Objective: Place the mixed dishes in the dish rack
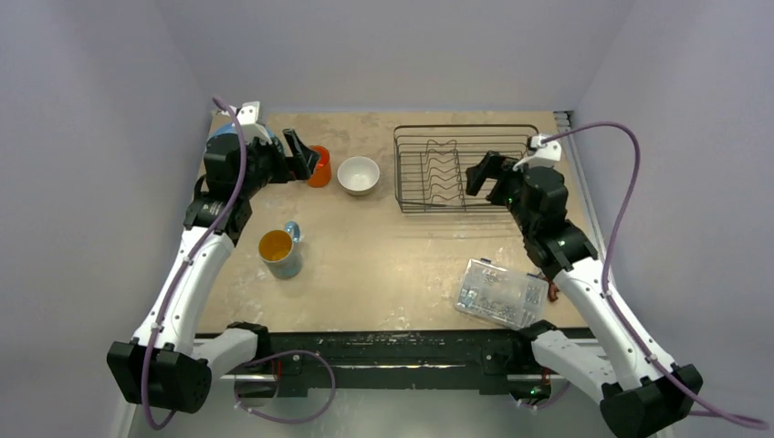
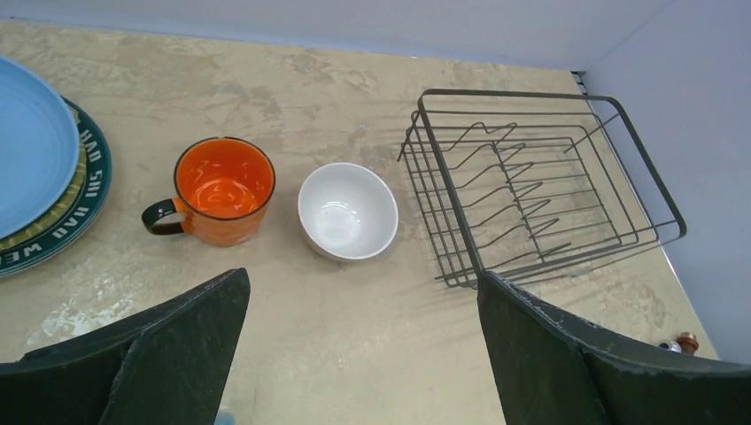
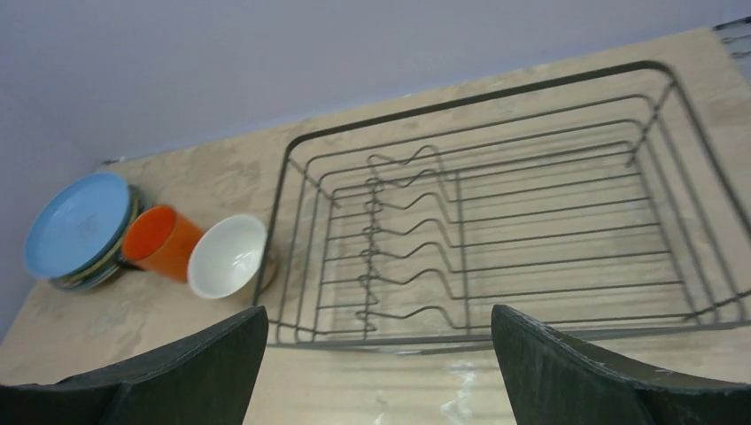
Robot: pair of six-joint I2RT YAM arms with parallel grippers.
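Note:
The light-blue mug's opening has room for a finger inside. My left gripper should next move back and down onto the light-blue mug's rim opposite its handle (image 1: 261,251).
The black wire dish rack (image 1: 465,128) stands empty at the back right. The white bowl (image 1: 358,175) and the orange cup (image 1: 319,169) stand left of it. The light-blue mug (image 1: 281,248) stands nearer, on the left. The plates are stacked at the back left: the blue plate (image 2: 31,146) on top, a yellow edge (image 2: 62,202) under it, and a dark green rim (image 2: 90,190) at the bottom. My left gripper (image 1: 303,157) is open and empty, hovering by the orange cup (image 2: 221,186). My right gripper (image 1: 481,173) is open and empty over the rack's near right part (image 3: 478,100).
A clear plastic box (image 1: 502,292) of small parts lies near the front right, beside the right arm. Walls close in the table at the back and on both sides. Bare tabletop lies between the mug and the box.

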